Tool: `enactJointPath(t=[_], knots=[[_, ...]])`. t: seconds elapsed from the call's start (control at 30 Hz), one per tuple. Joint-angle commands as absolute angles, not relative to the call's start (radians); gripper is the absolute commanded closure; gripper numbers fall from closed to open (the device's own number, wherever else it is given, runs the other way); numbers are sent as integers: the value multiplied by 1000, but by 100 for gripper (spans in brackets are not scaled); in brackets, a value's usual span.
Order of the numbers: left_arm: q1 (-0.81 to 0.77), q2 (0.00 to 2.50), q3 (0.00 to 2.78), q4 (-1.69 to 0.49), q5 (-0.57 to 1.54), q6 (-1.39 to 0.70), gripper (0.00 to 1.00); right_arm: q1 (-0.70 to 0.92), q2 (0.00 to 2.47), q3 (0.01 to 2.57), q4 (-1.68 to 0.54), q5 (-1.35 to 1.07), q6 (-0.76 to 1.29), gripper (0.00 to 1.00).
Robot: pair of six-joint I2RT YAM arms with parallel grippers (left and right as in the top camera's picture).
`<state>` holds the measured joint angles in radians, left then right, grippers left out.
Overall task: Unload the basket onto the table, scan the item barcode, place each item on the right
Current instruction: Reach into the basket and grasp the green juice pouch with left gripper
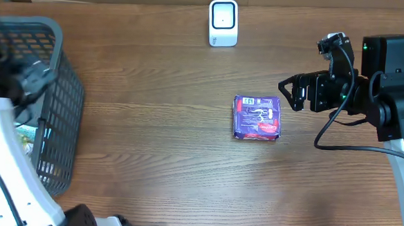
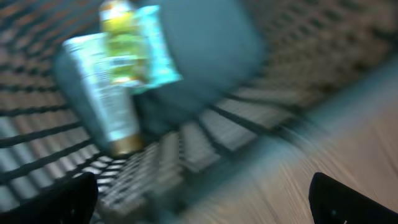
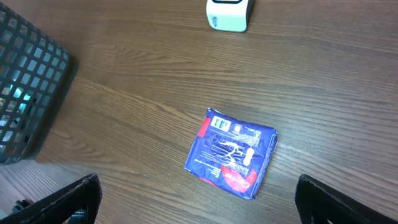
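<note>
My left gripper should move back and down into the basket (image 2: pixel 56 130) onto the green pack (image 2: pixel 127 53), because that pack lies on top, over the pale tube and the teal pack.
The item, a flat purple packet (image 1: pixel 257 117) with white print and a red corner, lies on the wooden table right of centre. Its white label shows near one edge in the right wrist view, packet (image 3: pixel 231 152). My right gripper (image 1: pixel 291 94) hovers open just right of the packet, and in its own view the right gripper (image 3: pixel 199 205) has nothing between its fingers. A white scanner (image 1: pixel 222 23) stands at the table's back edge. My left gripper (image 2: pixel 205 205) is open and empty over the basket (image 2: pixel 56 130); its view is blurred.
A dark mesh basket (image 1: pixel 47 98) stands at the table's left edge, with the left arm reaching over it. Inside it lie a pale tube (image 2: pixel 109 93) and a teal pack, both blurred. The scanner (image 3: pixel 230 12) and basket (image 3: pixel 28 81) also show from the right wrist.
</note>
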<state>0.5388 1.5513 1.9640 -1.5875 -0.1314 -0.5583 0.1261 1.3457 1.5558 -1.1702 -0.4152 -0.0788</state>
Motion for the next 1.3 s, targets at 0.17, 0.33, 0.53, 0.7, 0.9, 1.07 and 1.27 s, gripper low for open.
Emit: enactJointPath(t=[0.17, 0.33, 0.53, 0.7, 0.9, 1.07, 1.27], knots=[[805, 1549, 1665, -1376, -76, -508, 2, 130, 1340, 1577, -1169, -420, -78, 0], [825, 1549, 1461, -1151, -91, -500, 4, 130, 1341, 1576, -1165, -421, -78, 0], [825, 1549, 1276, -888, -97, -418, 5, 130, 1347, 1572, -1169, -420, -78, 0], [826, 1549, 1203, -827, -134, -418, 5, 130, 1352, 1572, -1169, -420, -78, 0], [826, 1560, 1114, -731, -144, -395, 5, 130, 1353, 1572, -1169, -420, -78, 0], [826, 1601, 1102, -721, -172, -396, 6, 130, 1353, 1572, -1177, -420, -78, 0], [826, 1670, 1102, -705, -173, -395, 16, 130, 1353, 1572, -1177, -419, -78, 0]])
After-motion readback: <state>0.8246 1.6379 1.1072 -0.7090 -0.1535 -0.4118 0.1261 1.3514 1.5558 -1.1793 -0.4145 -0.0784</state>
